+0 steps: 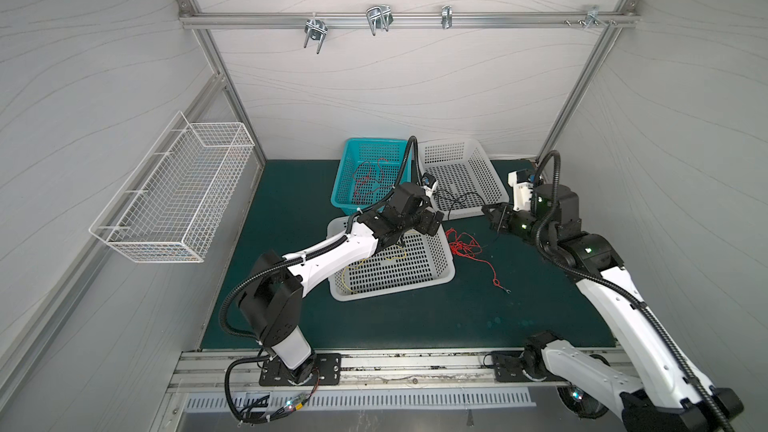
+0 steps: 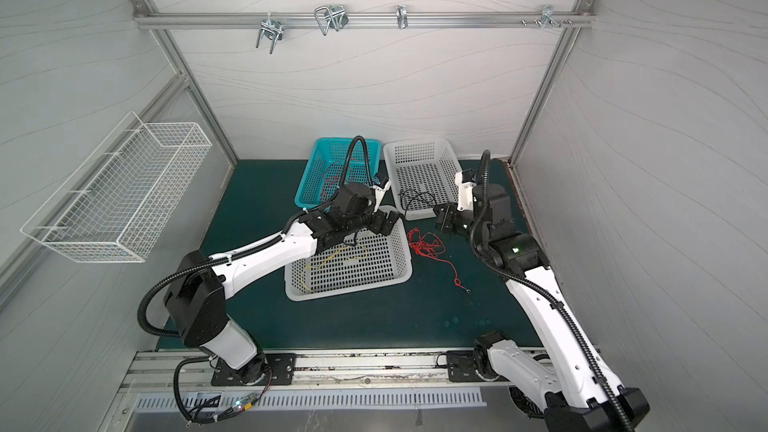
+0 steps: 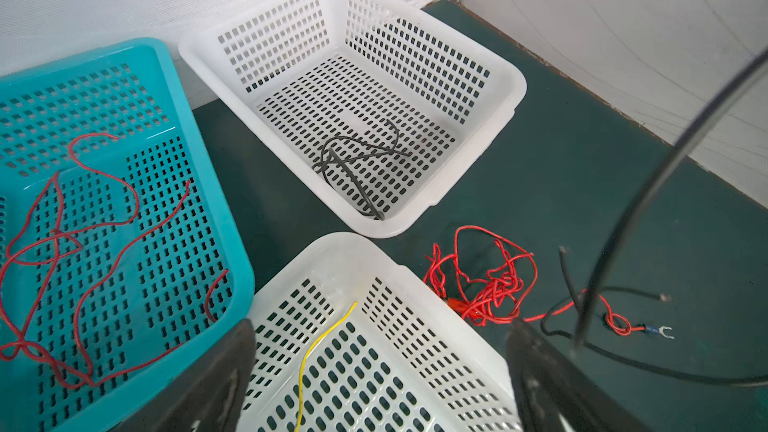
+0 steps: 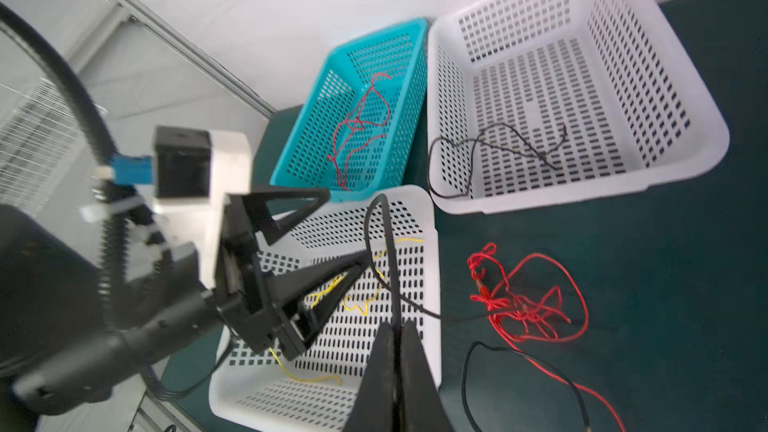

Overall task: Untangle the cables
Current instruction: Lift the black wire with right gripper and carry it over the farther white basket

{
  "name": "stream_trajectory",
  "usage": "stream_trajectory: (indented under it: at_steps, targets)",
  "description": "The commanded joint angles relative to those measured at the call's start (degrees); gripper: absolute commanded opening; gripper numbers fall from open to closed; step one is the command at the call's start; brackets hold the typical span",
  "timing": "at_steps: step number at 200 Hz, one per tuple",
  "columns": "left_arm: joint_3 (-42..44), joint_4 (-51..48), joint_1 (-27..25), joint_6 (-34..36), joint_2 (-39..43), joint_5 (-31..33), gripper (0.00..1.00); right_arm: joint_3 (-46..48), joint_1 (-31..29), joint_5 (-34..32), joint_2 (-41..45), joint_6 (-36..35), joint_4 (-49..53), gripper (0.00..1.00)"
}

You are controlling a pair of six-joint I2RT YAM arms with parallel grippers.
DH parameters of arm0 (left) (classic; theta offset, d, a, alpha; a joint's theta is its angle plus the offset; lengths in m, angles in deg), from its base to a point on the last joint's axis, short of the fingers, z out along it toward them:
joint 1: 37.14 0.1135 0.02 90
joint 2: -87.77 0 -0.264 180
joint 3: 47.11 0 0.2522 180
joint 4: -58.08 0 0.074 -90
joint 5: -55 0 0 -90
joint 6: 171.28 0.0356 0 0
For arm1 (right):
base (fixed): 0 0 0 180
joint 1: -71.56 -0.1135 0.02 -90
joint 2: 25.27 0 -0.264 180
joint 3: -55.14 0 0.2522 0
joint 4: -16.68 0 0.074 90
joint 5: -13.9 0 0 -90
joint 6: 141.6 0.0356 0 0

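Observation:
I should carry the thin black cable [image 4: 390, 251] outward over the far white basket [image 4: 544, 112] with my right gripper, then lower it and let go of it beside the basket's black cable.
The cables lie in several places. A red tangle [image 1: 465, 247] [image 3: 494, 284] [image 4: 528, 305] sits on the green mat between the arms. My right gripper [image 1: 492, 216] [image 4: 397, 326] hangs just past this tangle and is shut on a thin black cable [image 4: 390, 251] [image 3: 648, 201]. That cable loops up from the jaws and runs down to the mat. My left gripper [image 1: 430, 222] [image 3: 380, 334] is open and empty above the near white basket [image 1: 390, 290], which holds a yellow cable [image 1: 345, 280] [image 3: 316, 347].
A teal basket [image 1: 353, 147] at the back holds loose red cables [image 1: 368, 184]. The far white basket [image 1: 494, 176] beside it holds a black cable [image 1: 457, 199]. A white wire basket [image 1: 174, 193] hangs on the left wall. Metal hooks [image 1: 378, 18] hang from the back rail.

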State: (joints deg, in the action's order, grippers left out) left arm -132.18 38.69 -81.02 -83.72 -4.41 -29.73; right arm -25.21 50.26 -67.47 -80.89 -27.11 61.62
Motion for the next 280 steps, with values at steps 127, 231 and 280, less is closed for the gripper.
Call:
stream_trajectory:
  at_steps: [127,231,280]
  targets:
    - [6.55,5.63,0.18,-0.80,7.27,-1.81,0.94,-17.80,16.99,9.22,-19.95,-1.19,-15.53,0.00]
    - [6.87,3.53,0.03,-1.38,8.04,-1.85,0.95,-22.92,14.46,12.10,-42.00,1.03,-19.07,0.00]
    - [5.02,2.99,0.09,-0.76,6.17,-1.76,0.95,-20.42,10.67,5.46,-46.16,-3.13,-15.87,0.00]
